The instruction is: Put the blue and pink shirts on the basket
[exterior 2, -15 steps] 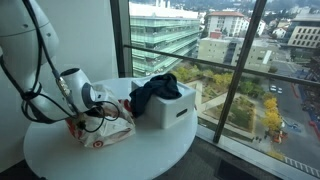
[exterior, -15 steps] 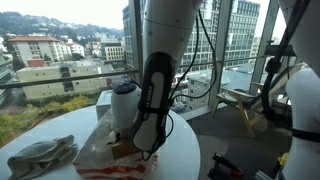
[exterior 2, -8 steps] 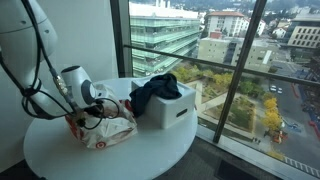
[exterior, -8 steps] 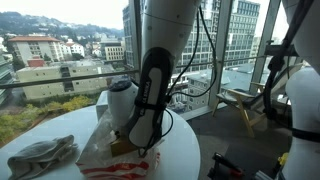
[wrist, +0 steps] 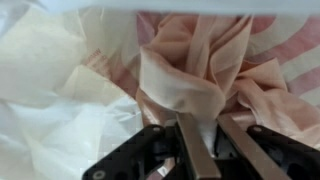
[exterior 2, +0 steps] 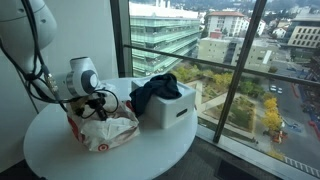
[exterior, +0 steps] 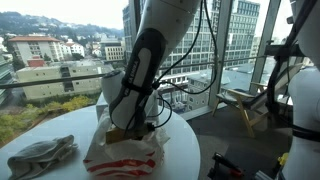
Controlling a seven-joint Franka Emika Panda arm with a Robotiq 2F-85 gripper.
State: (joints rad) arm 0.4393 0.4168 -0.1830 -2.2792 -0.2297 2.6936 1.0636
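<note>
The pink shirt [wrist: 200, 60] is still inside the bag. I will lift my gripper, swing it over the dark blue shirt on the basket, lower it and let go of the fold.
In the wrist view the pink shirt [wrist: 200, 60] lies crumpled inside a white plastic bag with red print [wrist: 50, 70]. My gripper [wrist: 208, 126] is shut on a fold of that shirt, and the cloth bulges up between the two metal fingers [wrist: 190, 145]. In an exterior view the gripper [exterior 2: 101, 104] hangs just above the bag [exterior 2: 102, 130] on the round table. To the right of the bag stands the white basket [exterior 2: 170, 112], with the dark blue shirt [exterior 2: 155, 92] draped over its top. The arm hides the gripper in an exterior view, above the bag [exterior: 125, 150].
A grey crumpled cloth [exterior: 40, 155] lies on the round white table [exterior: 60, 125], away from the bag. Floor-to-ceiling windows [exterior 2: 230, 70] stand right behind the table. A wooden chair [exterior: 240, 100] and other equipment stand beyond the table.
The jaws have closed on the pink cloth in the bag. The arm has risen a little and leaned, and the bag's top has been drawn up with it.
</note>
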